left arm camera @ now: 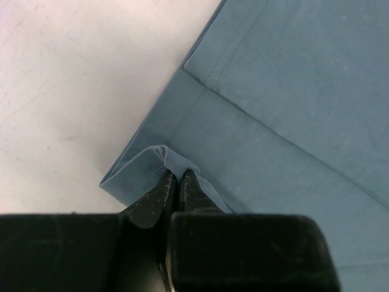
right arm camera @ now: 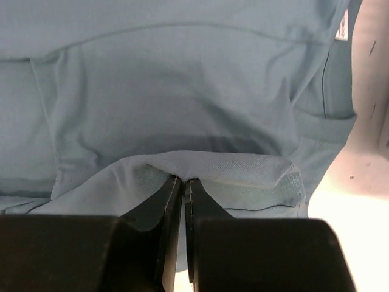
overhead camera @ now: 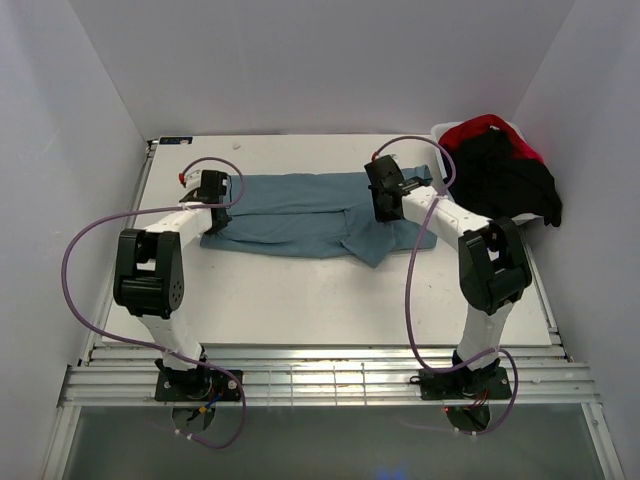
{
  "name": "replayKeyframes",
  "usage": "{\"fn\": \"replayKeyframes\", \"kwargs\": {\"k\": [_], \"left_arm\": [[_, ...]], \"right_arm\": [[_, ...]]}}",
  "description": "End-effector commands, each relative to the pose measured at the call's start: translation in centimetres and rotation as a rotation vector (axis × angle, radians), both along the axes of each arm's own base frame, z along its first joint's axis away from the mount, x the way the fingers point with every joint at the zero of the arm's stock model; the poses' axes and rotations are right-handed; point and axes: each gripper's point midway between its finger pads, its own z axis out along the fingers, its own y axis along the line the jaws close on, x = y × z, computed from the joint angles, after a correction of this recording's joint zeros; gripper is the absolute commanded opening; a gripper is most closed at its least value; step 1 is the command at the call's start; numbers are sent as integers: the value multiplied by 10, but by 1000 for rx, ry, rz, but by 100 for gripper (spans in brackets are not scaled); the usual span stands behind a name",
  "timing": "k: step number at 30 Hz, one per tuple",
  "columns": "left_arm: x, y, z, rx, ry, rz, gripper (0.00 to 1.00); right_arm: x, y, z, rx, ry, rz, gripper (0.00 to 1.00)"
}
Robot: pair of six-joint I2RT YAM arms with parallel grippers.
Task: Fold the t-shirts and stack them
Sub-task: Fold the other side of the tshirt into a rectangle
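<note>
My left gripper slides outward with the hem corner next and releases it at the upper layer's near edge (overhead camera: 238, 214) (left arm camera: 200, 83), which lies outward of the gripper.
A dusty teal-blue t-shirt (overhead camera: 300, 212) lies partly folded across the middle of the white table, one flap (overhead camera: 375, 240) hanging toward the front. My left gripper (overhead camera: 212, 200) is shut on the shirt's left hem corner (left arm camera: 149, 167). My right gripper (overhead camera: 388, 200) is shut on a raised fold of the same shirt (right arm camera: 206, 164) near its right end; a small white tag (right arm camera: 342, 27) shows at the far right of the right wrist view. A black t-shirt (overhead camera: 510, 180) and a red t-shirt (overhead camera: 480, 128) lie heaped at the back right.
The heap of black and red shirts rests on a white tub (overhead camera: 447, 130) at the table's back right corner. White walls enclose the table on three sides. Purple cables (overhead camera: 75, 250) loop beside both arms.
</note>
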Motion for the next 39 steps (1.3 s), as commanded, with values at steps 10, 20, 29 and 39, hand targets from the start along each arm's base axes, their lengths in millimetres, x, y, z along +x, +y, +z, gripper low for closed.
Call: {"fn": "replayKeyframes", "kwargs": {"k": [10, 20, 29, 39], "left_arm": [[38, 17, 25, 27, -70, 7, 0], [39, 26, 41, 31, -104, 23, 0], [34, 30, 59, 31, -148, 39, 0], [44, 30, 65, 19, -158, 22, 0]], "right_arm": [[45, 5, 3, -36, 18, 39, 8], [49, -9, 10, -44, 13, 8, 8], [56, -24, 18, -52, 5, -23, 8], [65, -27, 16, -46, 9, -21, 8]]}}
